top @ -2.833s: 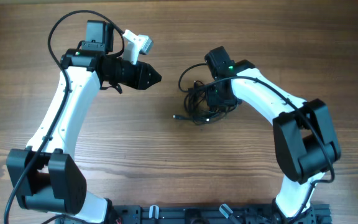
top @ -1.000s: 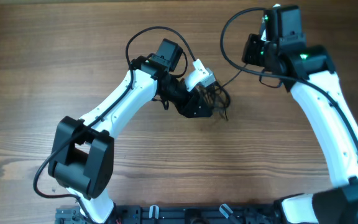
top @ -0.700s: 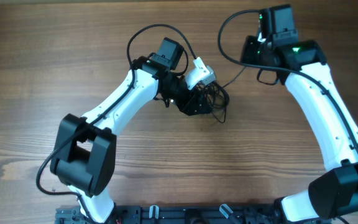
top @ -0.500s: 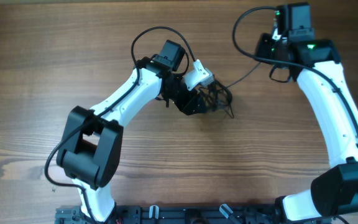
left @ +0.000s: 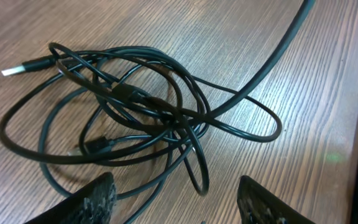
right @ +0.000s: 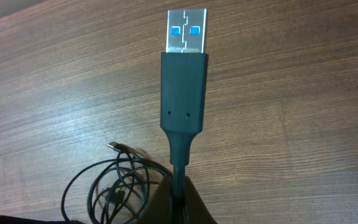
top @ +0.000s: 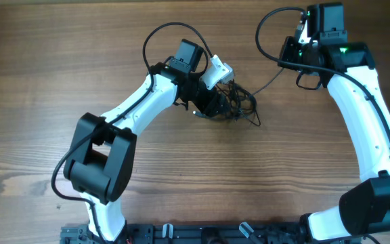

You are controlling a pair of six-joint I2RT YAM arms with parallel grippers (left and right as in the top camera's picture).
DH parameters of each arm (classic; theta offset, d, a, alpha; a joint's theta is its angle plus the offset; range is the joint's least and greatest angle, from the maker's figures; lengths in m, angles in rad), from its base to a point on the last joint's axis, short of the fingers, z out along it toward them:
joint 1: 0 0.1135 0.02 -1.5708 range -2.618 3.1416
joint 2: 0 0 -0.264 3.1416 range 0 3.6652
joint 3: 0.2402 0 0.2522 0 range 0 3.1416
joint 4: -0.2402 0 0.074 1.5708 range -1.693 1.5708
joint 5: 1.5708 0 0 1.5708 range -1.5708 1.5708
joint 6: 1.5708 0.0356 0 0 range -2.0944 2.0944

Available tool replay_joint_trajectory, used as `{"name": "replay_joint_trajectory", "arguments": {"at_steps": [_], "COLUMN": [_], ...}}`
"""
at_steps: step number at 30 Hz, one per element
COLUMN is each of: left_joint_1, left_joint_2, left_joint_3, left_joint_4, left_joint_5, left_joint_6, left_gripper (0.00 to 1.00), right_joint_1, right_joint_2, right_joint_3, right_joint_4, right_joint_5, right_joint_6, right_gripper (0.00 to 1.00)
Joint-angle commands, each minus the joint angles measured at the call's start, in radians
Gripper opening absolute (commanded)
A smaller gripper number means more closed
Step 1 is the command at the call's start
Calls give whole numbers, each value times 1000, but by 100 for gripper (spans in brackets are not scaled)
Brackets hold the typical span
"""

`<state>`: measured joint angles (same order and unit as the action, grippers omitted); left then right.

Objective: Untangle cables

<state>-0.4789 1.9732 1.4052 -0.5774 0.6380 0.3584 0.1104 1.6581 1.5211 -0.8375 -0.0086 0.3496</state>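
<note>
The left gripper comes down onto that side of the tangle next and closes on the loop. The near loop (top: 233,114) (left: 197,183) reaches in between my open fingers.
The cables (top: 241,106) lie as a loose black tangle on the wooden table, seen close up as overlapping loops (left: 135,109) with a silver-tipped plug (left: 14,70) at the left. My left gripper (top: 221,107) is at the tangle's left edge and stands open (left: 179,208), its fingertips (left: 98,196) wide apart around the near end of one loop. One strand (top: 271,80) runs from the tangle up to my right gripper (top: 295,57). That gripper (right: 182,202) is shut on the cord just below a USB-A plug (right: 184,74). The tangle (right: 114,186) lies below it.
The table (top: 80,54) is bare brown wood. Thick black robot wires loop above the left wrist (top: 161,37) and beside the right wrist (top: 269,34). The arm bases (top: 100,169) stand at the front edge.
My left gripper has opened wider and moved down and across to the tangle. The right gripper has drawn its plug end up and to the right, and the tangle slid a little right.
</note>
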Motion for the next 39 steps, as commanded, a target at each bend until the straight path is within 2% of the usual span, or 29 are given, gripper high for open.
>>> {"name": "replay_joint_trajectory", "arguments": {"at_steps": [1,6,7,8,9,11,15,17,21,23,29,30,32,34,36,38,39], "left_joint_1": [-4,-30,-42,-49,-53,-58,-33,4,113,195,378,385,391,386,378,375,374], "left_joint_2": [54,69,69,69,69,69,57,19,-123,-250,-519,-531,-547,-544,-543,-544,-544], "left_joint_3": [1,1,1,1,1,1,2,2,2,2,2,2,2,2,1,1,1], "left_joint_4": [12,27,42,48,51,55,69,48,-8,-49,-134,-149,-196,-218,-219,-218,-220], "left_joint_5": [71,83,83,82,82,82,-14,-27,-73,-96,-116,-116,-115,-94,-82,-76,-55], "left_joint_6": [-20,-53,-53,-53,-53,-54,-182,-183,-169,-127,-127,-127,-127,-127,-126,-127,-127], "left_gripper": [64,64,42,8,4,4,4,4,4,4,4,4,4,4,4,4,4], "right_joint_1": [0,0,0,0,0,0,0,0,0,0,-2,-2,-2,-2,-2,-3,-3], "right_joint_2": [6,6,6,6,6,6,6,6,6,6,8,8,8,8,8,8,8], "right_joint_3": [22,22,22,22,22,22,22,22,21,21,16,16,16,16,16,16,16], "right_joint_4": [-1,0,0,-1,-1,-1,-2,-2,-19,-29,-39,-39,-44,-52,-62,-72,-72], "right_joint_5": [-17,-16,-16,-16,-16,-16,-14,3,105,153,192,190,187,188,189,185,149], "right_joint_6": [-10,-10,-10,-10,-10,-10,-9,-7,19,18,20,20,21,20,19,19,15], "right_gripper": [4,4,4,5,5,4,4,5,5,5,5,9,40,59,62,76,78]}}
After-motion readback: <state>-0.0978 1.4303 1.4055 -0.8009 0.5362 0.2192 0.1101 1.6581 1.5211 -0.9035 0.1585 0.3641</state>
